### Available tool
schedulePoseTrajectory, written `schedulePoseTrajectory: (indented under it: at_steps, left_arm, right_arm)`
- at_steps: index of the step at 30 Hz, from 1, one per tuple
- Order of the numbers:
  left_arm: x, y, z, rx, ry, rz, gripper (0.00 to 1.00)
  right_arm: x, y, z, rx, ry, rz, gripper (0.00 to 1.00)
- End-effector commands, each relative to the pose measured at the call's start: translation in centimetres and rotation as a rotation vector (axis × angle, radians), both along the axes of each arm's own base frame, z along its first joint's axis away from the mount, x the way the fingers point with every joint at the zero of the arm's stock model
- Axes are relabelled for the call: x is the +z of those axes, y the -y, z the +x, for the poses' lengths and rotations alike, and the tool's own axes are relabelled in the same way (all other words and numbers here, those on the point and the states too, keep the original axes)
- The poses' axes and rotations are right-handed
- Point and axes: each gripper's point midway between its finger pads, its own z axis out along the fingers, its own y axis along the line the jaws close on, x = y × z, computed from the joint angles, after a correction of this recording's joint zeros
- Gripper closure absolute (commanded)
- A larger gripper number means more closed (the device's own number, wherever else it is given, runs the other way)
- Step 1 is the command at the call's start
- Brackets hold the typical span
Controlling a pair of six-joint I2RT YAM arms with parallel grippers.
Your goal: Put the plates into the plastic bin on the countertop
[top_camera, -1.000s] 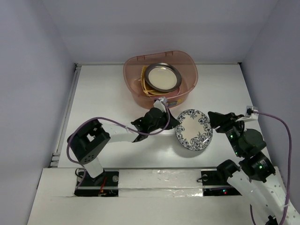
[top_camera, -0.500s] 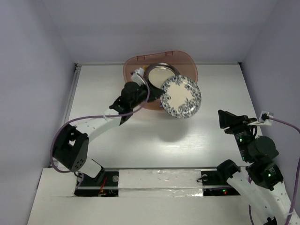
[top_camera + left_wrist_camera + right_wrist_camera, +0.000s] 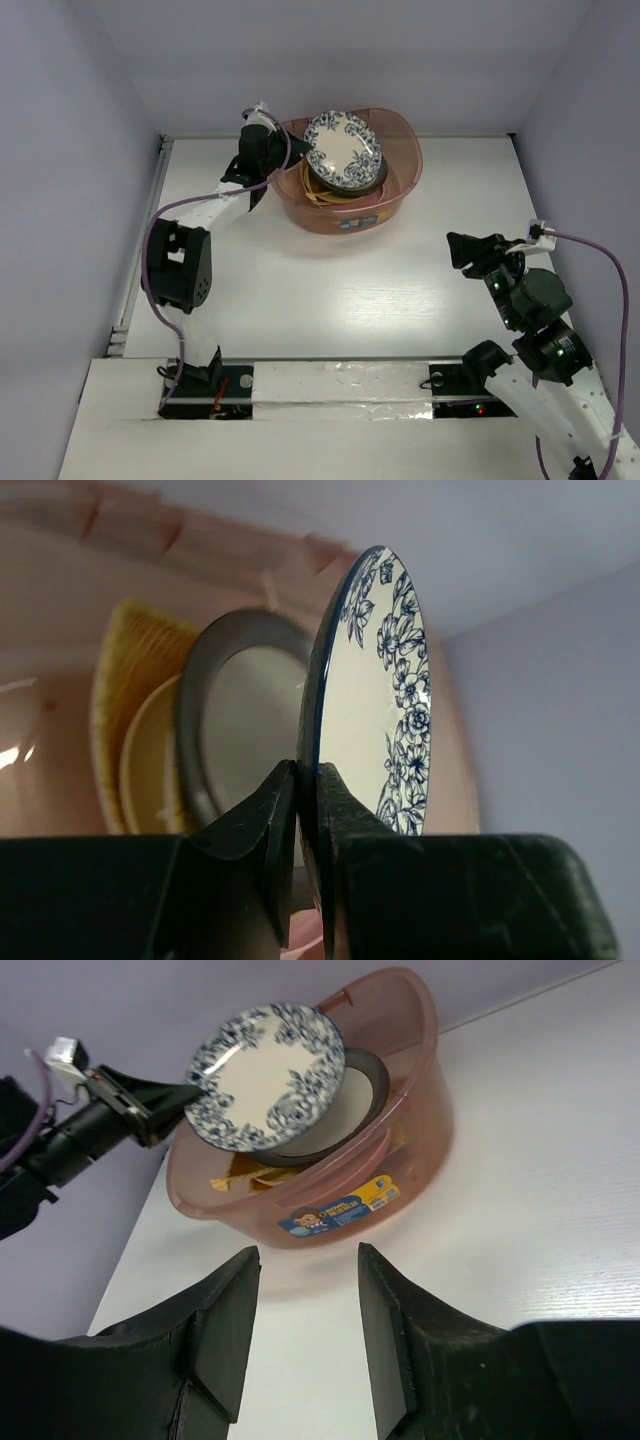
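Observation:
My left gripper holds the floral plate (image 3: 343,150) above the bin's dishes. I will lower the plate into the bin, against the metal-rimmed plate, and then open my left gripper.
My left gripper (image 3: 308,780) is shut on the rim of the blue-and-white floral plate (image 3: 375,710) and holds it tilted on edge over the plastic bin (image 3: 402,175). From above, the floral plate (image 3: 343,150) hangs over the bin's middle, with the left gripper (image 3: 296,160) at the bin's left rim. Below it in the bin lie a metal-rimmed plate (image 3: 195,710) with a cream centre and yellow-orange dishes (image 3: 135,770). My right gripper (image 3: 308,1260) is open with nothing between its fingers, low over the countertop (image 3: 330,290), right of and nearer than the bin.
The bin carries a blue-and-yellow label (image 3: 340,1210) on its near side. Pale walls bound the countertop at the back and on both sides. My left arm (image 3: 190,215) stretches along the left side, with a purple cable (image 3: 150,270) looping beside it.
The left arm lifted the floral plate off the countertop and swung it back and left until it hangs over the bin. The right gripper stayed about where it was.

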Motion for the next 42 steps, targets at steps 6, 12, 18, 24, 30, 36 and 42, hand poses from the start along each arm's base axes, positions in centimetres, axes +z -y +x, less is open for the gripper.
schedulePoseTrajectory:
  at_steps: [6,12,18,24,30,36,42]
  left_arm:
    - [3.5,1.3,1.4,-0.039,0.104,-0.031,1.0]
    - [0.6,-0.5,2.0,0.057,0.054,0.052,0.98]
    - [0.8,-2.8,1.7,0.15,0.069,0.137,0.39]
    - [5.7,-4.1,0.1,0.186,0.154,0.149,0.18]
    - [12.1,-4.8,-7.7,0.191,0.318,0.073,0.17]
    - [13.1,-7.5,-19.0,0.178,0.42,-0.041,0.01]
    - [9.6,-12.3,-24.8,0.269,0.347,0.006,0.01]
  right_arm:
    - [1.6,-1.3,0.6,0.055,0.041,-0.004,0.5]
    - [1.2,-1.5,0.6,0.063,0.034,-0.002,0.49]
    - [0.6,-1.8,1.2,0.058,0.006,-0.012,0.23]
    - [1.4,-1.6,1.1,0.052,0.026,0.003,0.03]
    - [3.8,-0.6,0.1,0.029,0.114,0.057,0.03]
    - [6.2,2.2,-2.2,-0.046,0.249,0.168,0.14]
    - [6.9,6.6,-6.0,-0.164,0.385,0.237,0.62]
